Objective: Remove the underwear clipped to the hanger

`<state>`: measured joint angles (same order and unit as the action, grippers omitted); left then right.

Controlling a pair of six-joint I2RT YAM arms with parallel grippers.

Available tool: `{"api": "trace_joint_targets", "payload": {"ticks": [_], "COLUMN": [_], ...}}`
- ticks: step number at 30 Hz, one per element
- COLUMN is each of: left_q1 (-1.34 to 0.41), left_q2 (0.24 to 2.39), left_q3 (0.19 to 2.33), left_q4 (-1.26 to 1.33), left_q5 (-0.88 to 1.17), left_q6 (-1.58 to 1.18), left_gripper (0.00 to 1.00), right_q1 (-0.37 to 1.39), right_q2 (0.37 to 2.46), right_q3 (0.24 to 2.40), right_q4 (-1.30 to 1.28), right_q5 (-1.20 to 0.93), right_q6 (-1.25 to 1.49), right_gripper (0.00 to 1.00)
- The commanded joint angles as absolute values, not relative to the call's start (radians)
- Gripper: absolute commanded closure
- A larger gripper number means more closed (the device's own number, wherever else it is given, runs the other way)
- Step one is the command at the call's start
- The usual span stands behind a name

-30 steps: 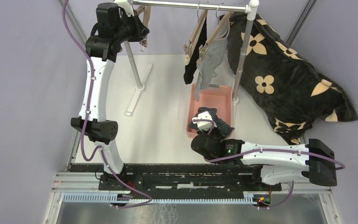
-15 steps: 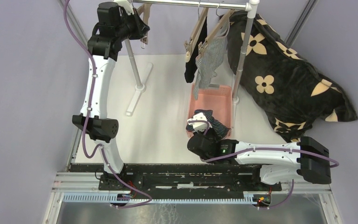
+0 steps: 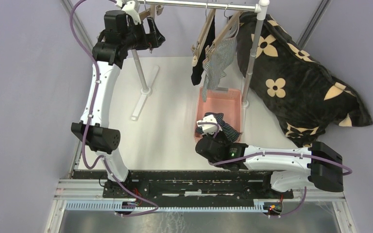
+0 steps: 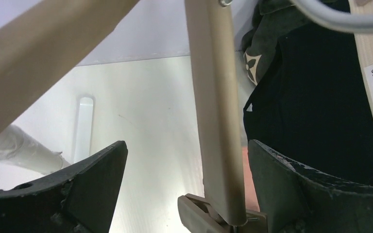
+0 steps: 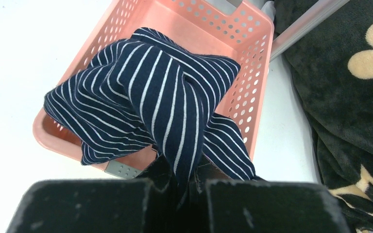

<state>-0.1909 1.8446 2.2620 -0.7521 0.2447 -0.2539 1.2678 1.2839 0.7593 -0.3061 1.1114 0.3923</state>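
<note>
I will carry the navy underwear, bunched over the pink basket's near end, outward to the pink basket's open middle with my right gripper and release it there.
My right gripper [image 5: 192, 187] is shut on the navy underwear with thin light stripes [image 5: 160, 92], which bunches over the near end of the pink basket [image 5: 252, 53]. From above, that gripper [image 3: 209, 127] sits at the basket's near edge. My left gripper [image 4: 187, 184] is open, jaws wide apart, with a bare wooden hanger arm [image 4: 216, 121] and its clip [image 4: 199, 216] between them, nearer the right finger. It [image 3: 155, 36] is up at the rail's left end. Black underwear and grey-and-white striped underwear [image 3: 218, 63] hang clipped to two wooden hangers.
A metal rail [image 3: 199, 5] runs across the back on two posts [image 3: 138, 63] [image 3: 251, 53], with a white foot [image 3: 143, 97] on the table. A big black flower-print cushion [image 3: 296, 73] lies at the right, beside the basket [image 3: 221, 99].
My left gripper has opened wide at the bare hanger and moved slightly down. The right arm has barely moved, still holding the navy underwear over the basket.
</note>
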Motion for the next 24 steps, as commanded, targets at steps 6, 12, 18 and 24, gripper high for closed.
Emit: {"api": "trace_joint_targets", "payload": {"ticks": [6,12,18,24], "left_q1": [-0.194,-0.199,-0.205,-0.224], "left_q2": [1.582,1.453,1.317,1.202], "left_q3": [2.049,1.901,1.752,1.679], "left_q4": [-0.622,-0.584,-0.530,-0.520], "left_q5": [0.242,0.240,0.229,0.227], "left_q6": [-0.237,-0.237,-0.252,-0.250], "left_gripper": [0.01,0.01,0.01,0.01], "right_q1": [1.133,1.015,0.964,0.926], "right_q2": [1.256,1.281,1.406,1.500], "right_q3": [0.815,0.878,0.963,0.992], "right_q4": [-0.178,-0.143,-0.192,-0.207], "right_q5": [1.103,0.978,0.844,0.781], "right_q6": [0.305,0.246,0.247,0.288], "right_gripper": [0.99,0.99,0.78,0.53]}}
